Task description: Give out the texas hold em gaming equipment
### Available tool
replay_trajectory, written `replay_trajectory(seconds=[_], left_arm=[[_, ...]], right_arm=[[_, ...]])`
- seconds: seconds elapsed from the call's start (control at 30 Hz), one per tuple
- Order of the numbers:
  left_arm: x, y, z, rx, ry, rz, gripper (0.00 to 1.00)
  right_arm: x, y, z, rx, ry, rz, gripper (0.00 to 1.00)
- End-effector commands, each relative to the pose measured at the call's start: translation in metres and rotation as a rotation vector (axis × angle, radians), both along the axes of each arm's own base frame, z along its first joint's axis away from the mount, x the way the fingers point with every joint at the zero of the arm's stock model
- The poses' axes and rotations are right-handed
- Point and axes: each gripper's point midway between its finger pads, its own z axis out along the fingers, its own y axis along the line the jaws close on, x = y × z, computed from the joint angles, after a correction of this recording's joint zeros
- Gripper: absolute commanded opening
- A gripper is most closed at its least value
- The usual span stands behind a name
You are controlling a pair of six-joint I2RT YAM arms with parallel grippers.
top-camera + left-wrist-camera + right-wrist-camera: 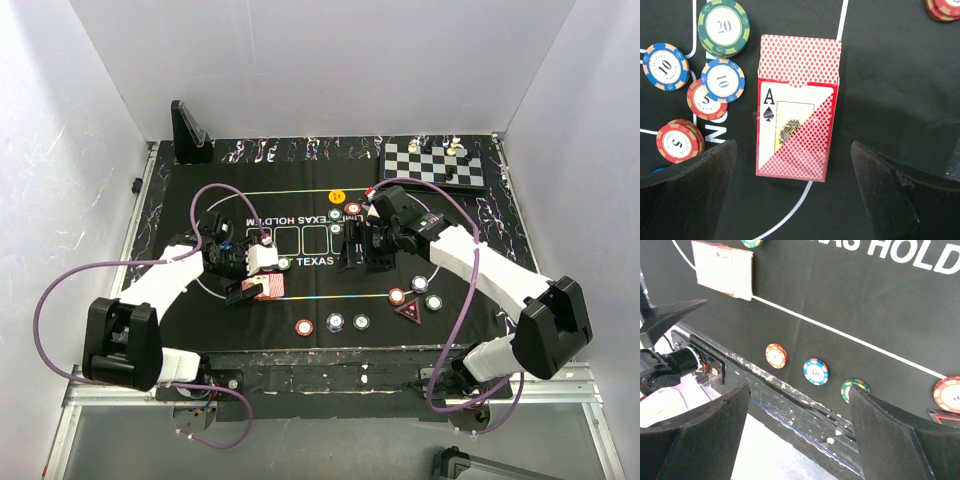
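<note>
The red card box (797, 107) is between and below my open fingers, so my left gripper will go down around the box's long sides, clear of its flap, and close.
A red card box (797, 107) lies on the mat with its flap open and an ace of spades showing. It also shows in the top view (269, 289). My left gripper (794, 167) is open and empty, its fingertips on either side of the box's near end, in the top view (248, 283). Beside the box lie a green 20 chip (723, 27), two blue 10 chips (722, 80) and red 5 chips (680, 141). My right gripper (797, 405) is open and empty above the mat's middle (357, 246). Below it lie a red chip (776, 355), a blue chip (815, 372) and a green chip (854, 387).
The black hold'em mat (310, 275) covers the table. A chessboard with pieces (437, 163) sits at the back right, a black stand (188, 132) at the back left. A yellow button (337, 193) and a red triangular marker (408, 311) lie on the mat. Purple cables loop beside both arms.
</note>
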Motion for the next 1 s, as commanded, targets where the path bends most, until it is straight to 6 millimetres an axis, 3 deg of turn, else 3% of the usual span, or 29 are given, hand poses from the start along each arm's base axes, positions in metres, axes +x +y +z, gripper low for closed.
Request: replay_trajectory(seconds=[0.0, 0.17, 0.57, 0.8, 0.97], left_arm=[[0.024, -0.008, 0.001, -0.009, -0.107, -0.073, 1.00], [0.028, -0.013, -0.006, -0.008, -0.083, -0.099, 1.00], [0.007, -0.021, -0.028, 0.036, -0.024, -0.179, 1.00], [-0.005, -0.016, -0.040, 0.066, -0.002, -0.201, 1.00], [-0.002, -0.014, -0.046, 0.081, -0.006, -0.188, 1.00]], right_arm=[[0.003, 0.018, 0.012, 0.084, -0.037, 0.056, 0.87], [0.002, 0.021, 0.012, 0.099, -0.040, 0.070, 0.87], [0.005, 0.022, 0.007, 0.081, -0.036, 0.086, 0.86], [0.006, 0.021, 0.004, 0.068, -0.035, 0.084, 0.86], [0.005, 0.020, 0.004, 0.065, -0.032, 0.082, 0.85]])
